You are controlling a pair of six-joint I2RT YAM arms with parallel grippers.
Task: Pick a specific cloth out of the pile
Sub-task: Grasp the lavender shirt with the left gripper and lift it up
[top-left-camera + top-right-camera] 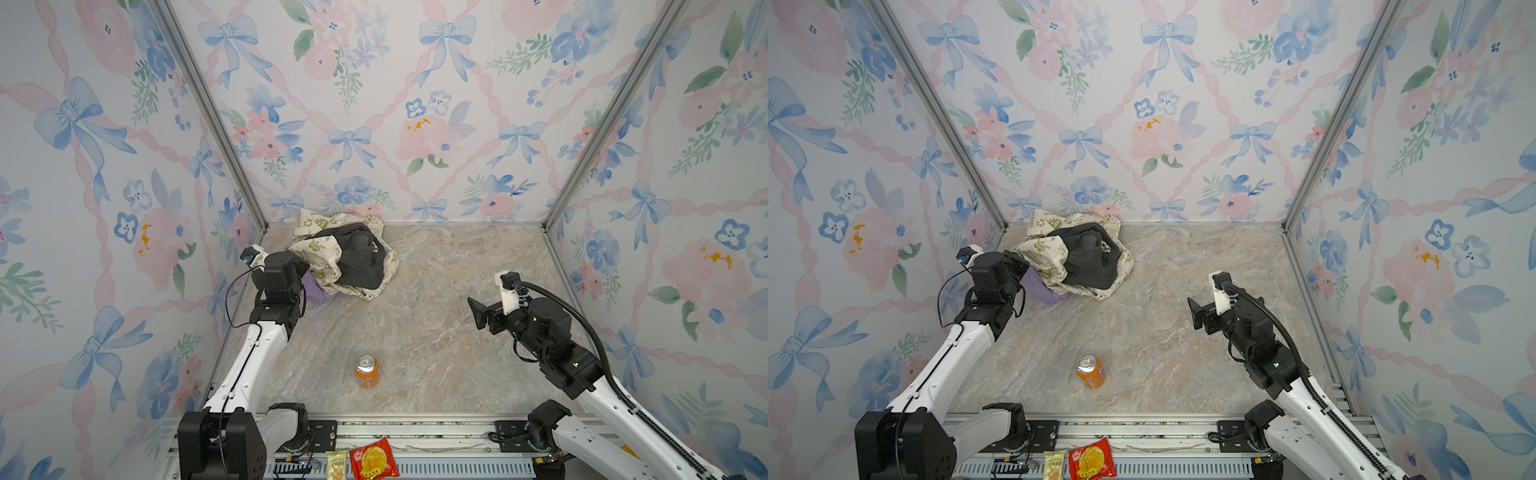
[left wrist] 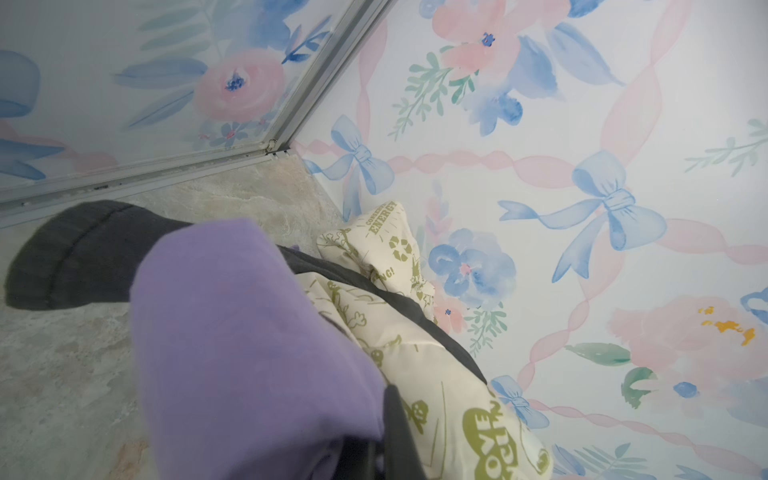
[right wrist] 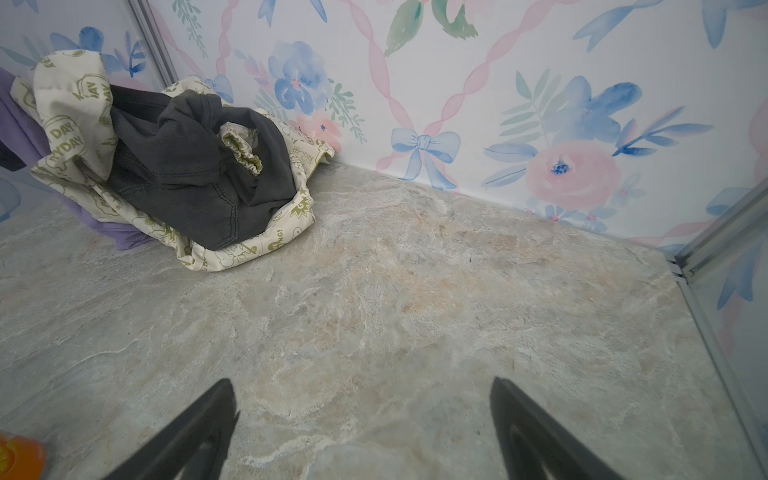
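My left gripper holds the cloth while the pile still covers the rest of it, so next it should lift the cloth, carry it across over the charcoal garment (image 1: 361,257) and let it go there.
The cloth (image 1: 316,292) (image 1: 1040,289) is plain lilac and sticks out from the near left edge of the pile (image 1: 349,257) (image 1: 1084,257) in both top views. The pile is a charcoal garment lying on a cream cloth with green print, in the back left corner. My left gripper (image 1: 306,281) (image 1: 1023,276) is at that edge, shut on the cloth. The left wrist view is filled by a raised lilac fold (image 2: 249,353) beside one dark finger (image 2: 399,436), with the cream cloth (image 2: 415,353) behind. My right gripper (image 1: 478,316) (image 3: 361,386) hangs open over bare floor at the right, holding nothing.
An orange can (image 1: 366,372) (image 1: 1090,371) stands upright on the marble floor at the front centre, and its edge shows in the right wrist view (image 3: 16,457). Snack packets (image 1: 372,459) lie on the front rail. Flowered walls close in the back and both sides.
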